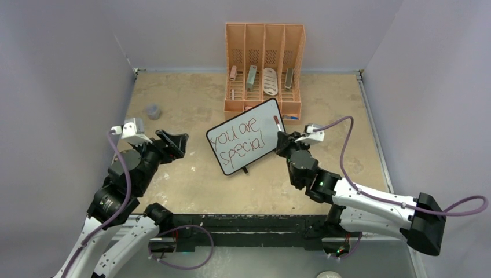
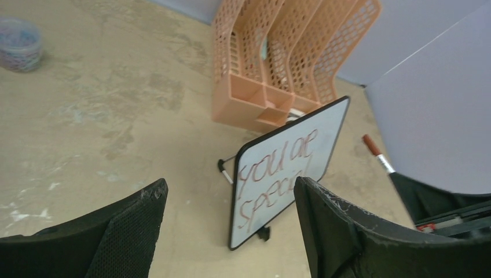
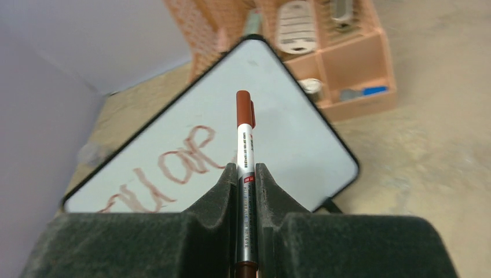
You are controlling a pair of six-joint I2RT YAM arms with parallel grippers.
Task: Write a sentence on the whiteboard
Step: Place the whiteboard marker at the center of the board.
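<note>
The robot's right gripper will next go down toward the right in the wrist view and release the marker [image 1: 277, 123], since bare tabletop beside the board lies below the gripper on that side.
The whiteboard [image 1: 255, 119] stands tilted on its small black feet in front of the orange organizer, turned at an angle. The sentence [image 1: 238, 140] "you are special" runs across it in two red-brown lines. My right gripper [image 1: 282, 141] is shut on a red-brown marker [image 1: 277, 123] just off the board's right edge. In the right wrist view the marker [image 3: 244, 133] sticks up between the fingers [image 3: 272, 191], its red-brown end in front of the board [image 3: 295, 133]. My left gripper [image 1: 173, 142] hangs open and empty left of the board [image 2: 324, 136], apart from it.
The orange organizer [image 1: 264, 40] stands at the back with several small items in its slots. A small grey cup [image 1: 153, 111] sits at the table's left. Grey walls close in both sides and the back.
</note>
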